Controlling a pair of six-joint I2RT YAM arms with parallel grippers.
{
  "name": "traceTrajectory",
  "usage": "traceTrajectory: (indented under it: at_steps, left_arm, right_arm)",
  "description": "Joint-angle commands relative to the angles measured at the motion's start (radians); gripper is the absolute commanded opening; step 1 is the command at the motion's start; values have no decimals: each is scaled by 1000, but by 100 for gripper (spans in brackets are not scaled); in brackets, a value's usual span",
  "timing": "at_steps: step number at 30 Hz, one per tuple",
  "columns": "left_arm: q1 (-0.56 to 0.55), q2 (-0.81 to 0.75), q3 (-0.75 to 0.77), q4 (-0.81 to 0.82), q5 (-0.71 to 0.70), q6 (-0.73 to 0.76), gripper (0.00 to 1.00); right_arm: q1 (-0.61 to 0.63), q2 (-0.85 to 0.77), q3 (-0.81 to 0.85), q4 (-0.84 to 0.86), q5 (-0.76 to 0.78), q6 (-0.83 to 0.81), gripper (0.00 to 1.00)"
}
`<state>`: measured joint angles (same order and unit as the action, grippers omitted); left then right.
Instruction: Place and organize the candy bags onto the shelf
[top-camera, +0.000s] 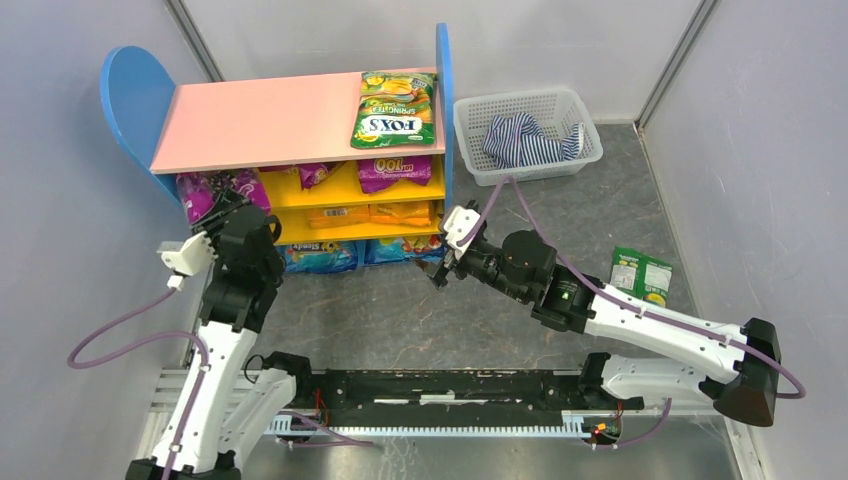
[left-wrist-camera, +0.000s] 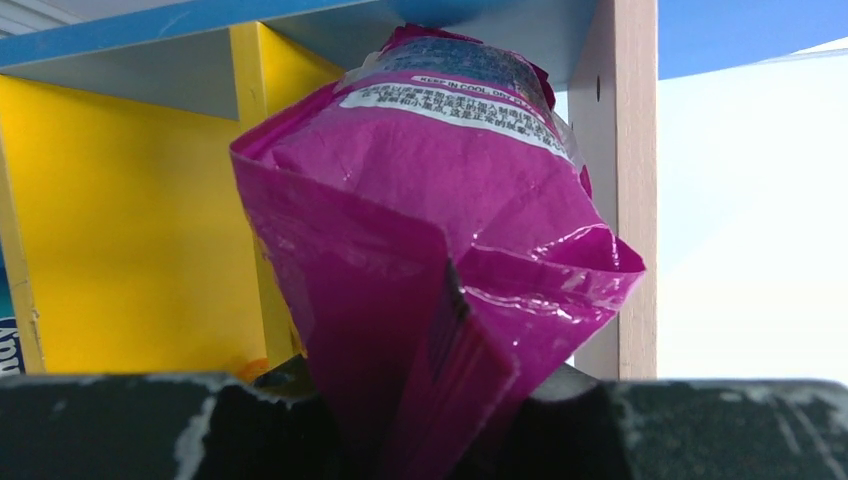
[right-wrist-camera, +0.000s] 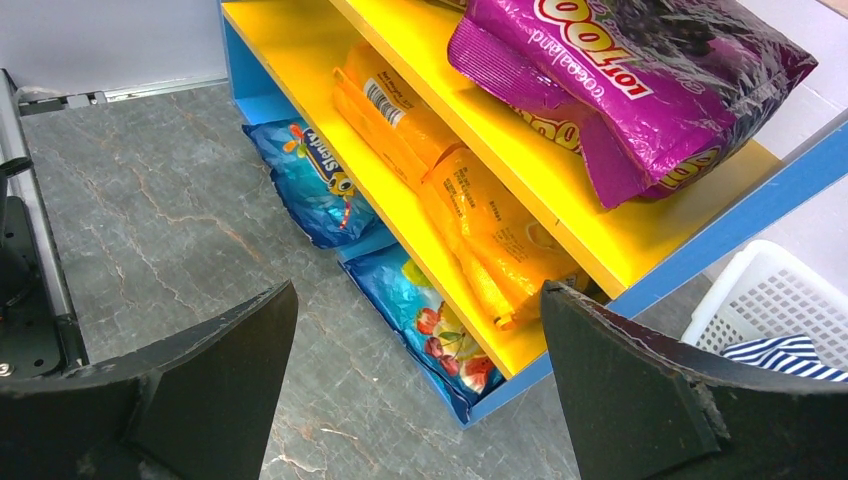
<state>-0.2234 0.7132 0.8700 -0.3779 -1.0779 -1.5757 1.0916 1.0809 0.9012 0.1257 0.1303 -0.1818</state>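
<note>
My left gripper should slide the purple bag outward and toward the blue panel, farther onto the upper yellow board (left-wrist-camera: 312, 80), because the held end of the bag sticks out.
My left gripper (top-camera: 228, 206) is shut on a purple grape candy bag (left-wrist-camera: 430, 250) and holds it at the left end of the shelf (top-camera: 260, 120), by the blue side panel; the bag also shows in the top view (top-camera: 200, 192). My right gripper (top-camera: 445, 262) is open and empty in front of the shelf's lower right corner. On the shelf lie one green-yellow FOX'S bag (top-camera: 395, 108) on the pink top board, purple bags (right-wrist-camera: 630, 80), orange bags (right-wrist-camera: 480, 210) and blue bags (right-wrist-camera: 425, 320) on the lower boards. One green bag (top-camera: 641, 275) lies on the floor at the right.
A white mesh basket (top-camera: 470, 115) with a blue-white striped cloth (top-camera: 528, 138) stands right of the shelf. The grey marbled floor (right-wrist-camera: 150, 230) stretches in front of the shelf. The arms' base rail (top-camera: 450, 395) runs along the near edge.
</note>
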Motion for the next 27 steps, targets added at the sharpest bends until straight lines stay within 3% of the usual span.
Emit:
traceTrajectory:
  at_steps: [1,12,16,20,24,27]
  left_arm:
    - [139,-11,42,120,225,110,18]
    - [674,89,6,231,961,72,19]
    - [786,160,12,249,1188,49,19]
    - [852,210,11,273,1291,35,19]
    - [870,271,66,207,1359,86,34]
    - [869,270,107,66,1352,131,63]
  right_arm:
    - [-2,-22,-8,40,-18,-10,98]
    - [-2,-39,-24,43,-19,-12,98]
    - [-2,-36,-24,51,-33,-8,98]
    - [-2,-42,-31,51,-28,-13,98]
    - [-2,-45,-45,61,-27,-10,98]
    - [-2,-39,-42,60,-43,-3,98]
